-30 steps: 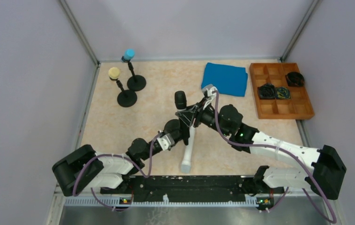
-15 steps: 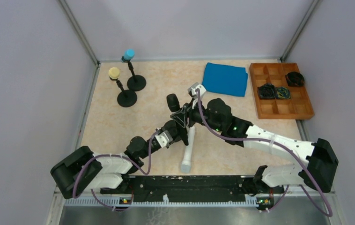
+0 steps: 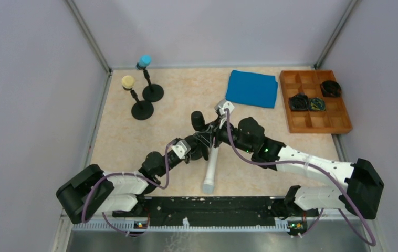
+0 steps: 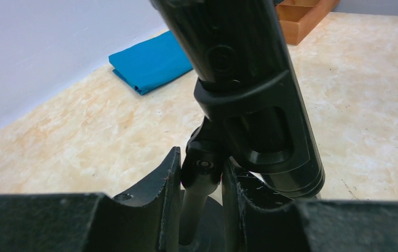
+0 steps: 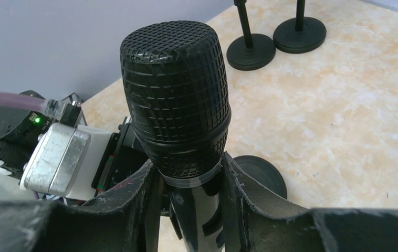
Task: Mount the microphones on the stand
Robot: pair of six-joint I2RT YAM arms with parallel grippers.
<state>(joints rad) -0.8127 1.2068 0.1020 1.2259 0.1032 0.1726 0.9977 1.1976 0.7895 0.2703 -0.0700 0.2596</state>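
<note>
My left gripper goes outward, left in the top view, next and releases the black stand beside the cream microphone's base (image 3: 170,114), since both filled stands are there.
The black microphone (image 3: 197,119) stands tilted in the clip of a black stand (image 4: 260,123) at the table's middle. My right gripper (image 3: 208,129) is shut on it just below its mesh head (image 5: 175,94). My left gripper (image 3: 202,143) is shut on the stand's thin stem (image 4: 201,170) under the clip. The stand's round base (image 5: 262,174) rests on the table. The white microphone (image 3: 211,167) lies on the table beside both grippers. The light blue microphone (image 3: 144,60) and the cream microphone (image 3: 128,82) sit on stands at the back left.
The two other stand bases (image 3: 153,93) (image 3: 142,110) are at the back left. A folded blue cloth (image 3: 251,87) lies at the back. A wooden compartment tray (image 3: 315,101) with dark coiled items is at the right. Grey walls enclose the table.
My right gripper carried the black microphone left, then lower and nearer, onto the stand. My left gripper shifted slightly, still shut on the stand's stem.
</note>
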